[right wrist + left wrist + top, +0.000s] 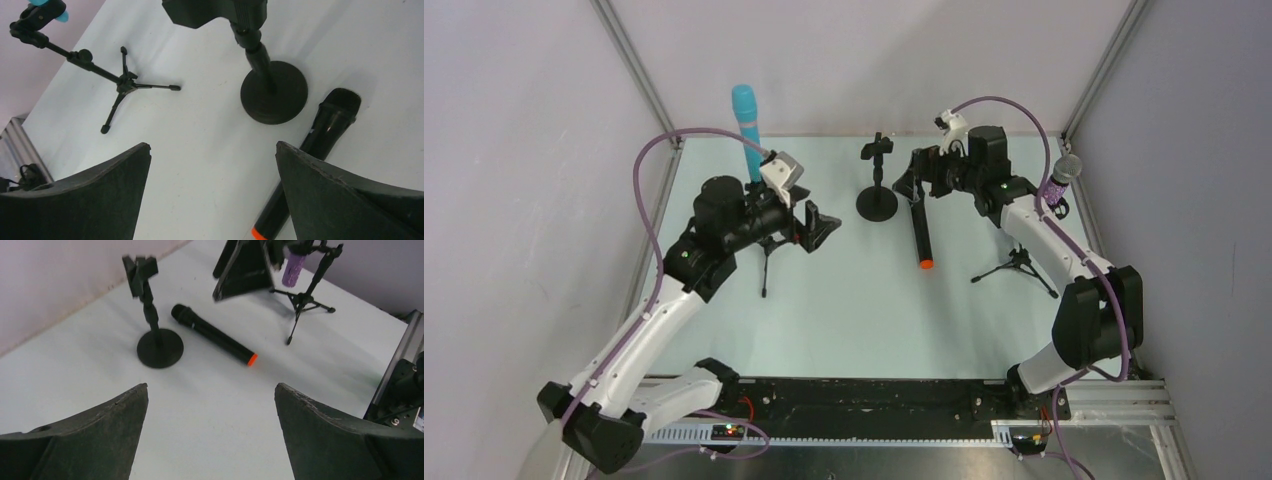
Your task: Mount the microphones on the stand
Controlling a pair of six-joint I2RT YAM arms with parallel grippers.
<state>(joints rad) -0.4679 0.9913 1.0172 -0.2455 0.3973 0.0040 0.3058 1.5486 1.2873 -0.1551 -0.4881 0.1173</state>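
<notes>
My left gripper reaches outward and across, to its right in the top view, onto the narrow, closed end of the round stand's empty clip [869, 152] [137, 278] next.
The black microphone with an orange end [921, 232] [214, 334] [322, 131] lies flat on the table, just right of the empty round-base stand [877, 201] [159, 347] [274, 93]. The cyan microphone [745, 119] [49, 9] sits clipped upright in the left tripod stand [768, 262] [123, 86]. The glittery purple microphone [1060, 179] [293, 268] sits in the right tripod stand [1020, 264] [304, 298]. My left gripper [821, 226] [211, 390] is open and holds nothing, left of the round stand. My right gripper [912, 178] [212, 147] hangs open above the black microphone's head end.
Grey enclosure walls with metal corner posts [632, 60] surround the table on three sides. A black rail with wiring [864, 405] runs along the near edge between the arm bases. Purple cables [1004, 102] loop over both arms.
</notes>
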